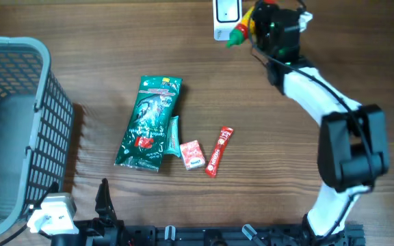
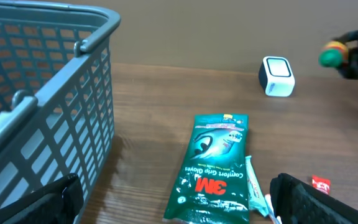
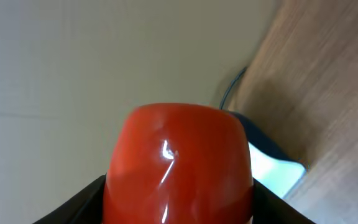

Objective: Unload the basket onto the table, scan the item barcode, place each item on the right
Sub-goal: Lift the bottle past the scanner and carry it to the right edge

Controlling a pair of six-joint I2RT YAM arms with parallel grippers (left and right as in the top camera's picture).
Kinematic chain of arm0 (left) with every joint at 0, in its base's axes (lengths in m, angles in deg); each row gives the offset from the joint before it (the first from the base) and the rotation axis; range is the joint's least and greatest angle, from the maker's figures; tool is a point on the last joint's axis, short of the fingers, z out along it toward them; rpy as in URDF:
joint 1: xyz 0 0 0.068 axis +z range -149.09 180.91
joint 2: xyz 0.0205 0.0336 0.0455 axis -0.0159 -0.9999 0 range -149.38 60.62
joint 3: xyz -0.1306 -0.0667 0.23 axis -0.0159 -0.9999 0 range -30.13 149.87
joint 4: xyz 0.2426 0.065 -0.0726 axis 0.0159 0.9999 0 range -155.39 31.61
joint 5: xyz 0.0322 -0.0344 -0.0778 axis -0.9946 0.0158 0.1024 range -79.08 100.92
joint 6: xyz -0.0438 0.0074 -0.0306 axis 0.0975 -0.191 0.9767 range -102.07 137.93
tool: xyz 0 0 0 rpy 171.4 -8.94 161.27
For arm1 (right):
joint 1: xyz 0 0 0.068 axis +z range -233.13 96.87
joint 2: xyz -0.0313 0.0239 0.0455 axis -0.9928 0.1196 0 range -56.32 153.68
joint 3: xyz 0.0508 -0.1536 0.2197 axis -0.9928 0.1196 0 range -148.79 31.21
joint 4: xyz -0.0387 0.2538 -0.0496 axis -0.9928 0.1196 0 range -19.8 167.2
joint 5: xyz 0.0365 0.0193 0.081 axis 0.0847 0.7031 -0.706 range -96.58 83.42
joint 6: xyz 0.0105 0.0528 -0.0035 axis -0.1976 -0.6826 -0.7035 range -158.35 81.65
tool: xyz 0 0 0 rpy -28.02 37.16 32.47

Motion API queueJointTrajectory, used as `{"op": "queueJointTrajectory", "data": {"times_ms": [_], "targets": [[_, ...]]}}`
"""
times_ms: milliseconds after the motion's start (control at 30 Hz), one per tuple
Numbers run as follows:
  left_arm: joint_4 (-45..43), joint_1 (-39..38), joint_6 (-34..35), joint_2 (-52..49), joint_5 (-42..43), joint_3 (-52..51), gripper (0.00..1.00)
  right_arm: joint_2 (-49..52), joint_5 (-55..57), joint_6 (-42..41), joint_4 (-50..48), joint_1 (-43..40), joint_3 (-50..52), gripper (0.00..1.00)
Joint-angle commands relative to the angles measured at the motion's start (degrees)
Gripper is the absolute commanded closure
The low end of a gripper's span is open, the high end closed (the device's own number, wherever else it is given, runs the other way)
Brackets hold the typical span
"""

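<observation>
The tabletop is bare below my right gripper and to its right in the overhead view, so next my right gripper will carry the bottle [image 3: 179, 162] there, lower it and then release it.
The item is a glossy red bottle [image 3: 179, 162] with a green cap [image 1: 234, 39], and my right gripper [image 1: 269, 24] is shut on its body at the table's far edge. The cap points left, just beside the white barcode scanner [image 1: 226, 14]. In the right wrist view the bottle fills the space between the black fingers [image 3: 73, 208], with the scanner [image 3: 272, 168] behind it. No barcode shows in any view. My left gripper [image 2: 179, 208] hangs open over the near left of the table, holding nothing.
A grey plastic basket [image 1: 12, 130] stands at the left. A green 3M glove pack [image 1: 149, 123], a teal sachet [image 1: 174, 137], a small pink packet [image 1: 192, 154] and a red stick packet [image 1: 219, 152] lie mid-table.
</observation>
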State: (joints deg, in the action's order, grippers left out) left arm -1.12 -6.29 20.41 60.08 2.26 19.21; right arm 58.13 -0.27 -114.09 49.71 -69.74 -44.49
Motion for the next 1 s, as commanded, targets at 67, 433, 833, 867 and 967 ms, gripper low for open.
{"op": "queueJointTrajectory", "data": {"times_ms": [67,433,833,867,967], "targets": [[-0.11,0.31,0.15,0.26,0.28,0.04,0.00,14.10,12.72,0.96,-15.37,4.46,-8.22,0.67],[-0.11,0.31,0.15,0.26,0.28,0.04,0.00,28.59,18.29,8.35,-8.02,3.37,-31.89,0.62],[-0.11,0.31,0.15,0.26,0.28,0.04,0.00,8.44,21.57,17.68,28.81,-4.81,-32.22,0.63],[-0.11,0.31,0.15,0.26,0.28,0.04,0.00,5.92,21.57,17.68,36.54,-8.59,-32.22,0.64],[-0.11,0.31,0.15,0.26,0.28,0.04,0.00,4.44,21.75,17.73,51.76,-19.85,-32.17,0.63]]}}
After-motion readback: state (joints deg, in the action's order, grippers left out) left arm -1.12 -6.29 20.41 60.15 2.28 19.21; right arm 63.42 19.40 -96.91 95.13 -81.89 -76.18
